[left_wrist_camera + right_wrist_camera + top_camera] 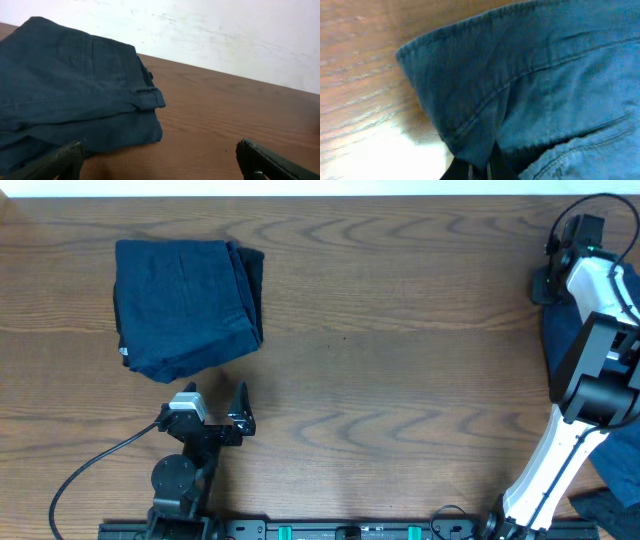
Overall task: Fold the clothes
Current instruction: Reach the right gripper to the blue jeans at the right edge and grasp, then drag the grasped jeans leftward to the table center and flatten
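My right gripper drags the fold to its left in the overhead view onto bare wood in the middle of the table next, clear of the folded bundle. It then releases the fold.
A folded dark navy garment lies as a rectangular bundle at the far left of the table; it fills the left of the left wrist view. My left gripper sits just in front of it, open and empty, its fingers apart over bare wood. A second navy garment lies at the right edge, mostly under the right arm. My right gripper is shut on a seamed fold of that garment, the cloth pinched between its fingers.
The brown wooden table spans the view, with a white wall along its far edge. More navy cloth hangs at the lower right edge. A black cable runs from the left arm's base.
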Tool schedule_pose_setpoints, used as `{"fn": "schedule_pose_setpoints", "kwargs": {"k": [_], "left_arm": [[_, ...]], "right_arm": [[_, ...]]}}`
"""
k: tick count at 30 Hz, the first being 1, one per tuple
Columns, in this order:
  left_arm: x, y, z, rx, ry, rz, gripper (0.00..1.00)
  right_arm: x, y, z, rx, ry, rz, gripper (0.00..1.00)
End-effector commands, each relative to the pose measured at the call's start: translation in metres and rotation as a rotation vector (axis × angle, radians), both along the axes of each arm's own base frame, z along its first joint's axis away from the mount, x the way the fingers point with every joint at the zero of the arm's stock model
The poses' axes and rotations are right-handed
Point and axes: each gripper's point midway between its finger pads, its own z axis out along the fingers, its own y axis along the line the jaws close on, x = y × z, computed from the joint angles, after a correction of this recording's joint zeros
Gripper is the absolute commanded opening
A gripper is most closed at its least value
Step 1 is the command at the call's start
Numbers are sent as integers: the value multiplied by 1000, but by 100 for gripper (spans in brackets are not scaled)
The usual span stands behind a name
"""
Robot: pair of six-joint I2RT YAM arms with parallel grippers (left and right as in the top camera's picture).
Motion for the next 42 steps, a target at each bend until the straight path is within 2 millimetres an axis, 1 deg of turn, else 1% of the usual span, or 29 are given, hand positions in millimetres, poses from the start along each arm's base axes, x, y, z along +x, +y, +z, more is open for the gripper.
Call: {"fn": "schedule_pose_setpoints", "kwargs": {"k": [1, 3, 4, 5, 6, 7, 8, 10, 11, 14, 17, 19, 23, 25, 28, 31, 34, 35, 36, 37, 39, 42], "left_arm": [[-1, 0, -17, 21, 53, -2, 98], [-1, 0, -17, 21, 53, -2, 98], [-1, 0, -17, 21, 53, -2, 98], [-1, 0, -17, 21, 53, -2, 98], [-1, 0, -17, 21, 53, -2, 98], [-1, 0, -17, 21, 53, -2, 98], [-1, 0, -17, 21, 53, -2, 98], [-1, 0, -17, 21, 53, -2, 98], [-1, 0, -17, 21, 53, -2, 98], [-1, 0, -17, 21, 53, -2, 98], [-1, 0, -17, 21, 53, -2, 98], [-1, 0, -17, 21, 53, -2, 98], [-1, 0, -17, 21, 53, -2, 98], [-1, 0, -17, 21, 53, -2, 98], [-1, 0, -17, 21, 53, -2, 98], [-1, 0, -17, 21, 53, -2, 98], [-1, 0, -17, 21, 53, -2, 98], [-1, 0, -17, 21, 53, -2, 98], [-1, 0, -17, 21, 53, -2, 98], [-1, 0, -17, 21, 53, -2, 98], [-1, 0, -17, 21, 53, -2, 98], [-1, 0, -17, 21, 53, -2, 98]], "right_arm": [[27, 15, 60, 8, -122, 44, 1], [33, 32, 90, 39, -170, 84, 1], [35, 45, 106, 65, -197, 112, 1], [37, 58, 118, 90, -217, 140, 1], [37, 75, 129, 130, -239, 173, 1], [37, 91, 137, 168, -256, 202, 1], [37, 110, 144, 216, -266, 240, 1], [33, 148, 149, 299, -260, 316, 1], [30, 166, 147, 333, -243, 347, 1], [14, 221, 132, 415, -154, 412, 1], [-7, 269, 107, 447, -38, 466, 1], [-26, 304, 85, 460, 41, 511, 1], [-63, 358, 47, 472, 149, 582, 1], [-86, 384, 27, 474, 200, 612, 1], [-122, 417, 3, 466, 268, 677, 1], [-147, 436, -12, 453, 309, 737, 2], [-165, 449, -19, 438, 335, 781, 5], [-168, 452, -19, 437, 340, 789, 9], [-171, 455, -19, 436, 343, 798, 15], [-172, 457, -19, 438, 346, 803, 17], [-177, 461, -18, 458, 357, 810, 17], [-185, 470, -9, 555, 389, 811, 17]]}}
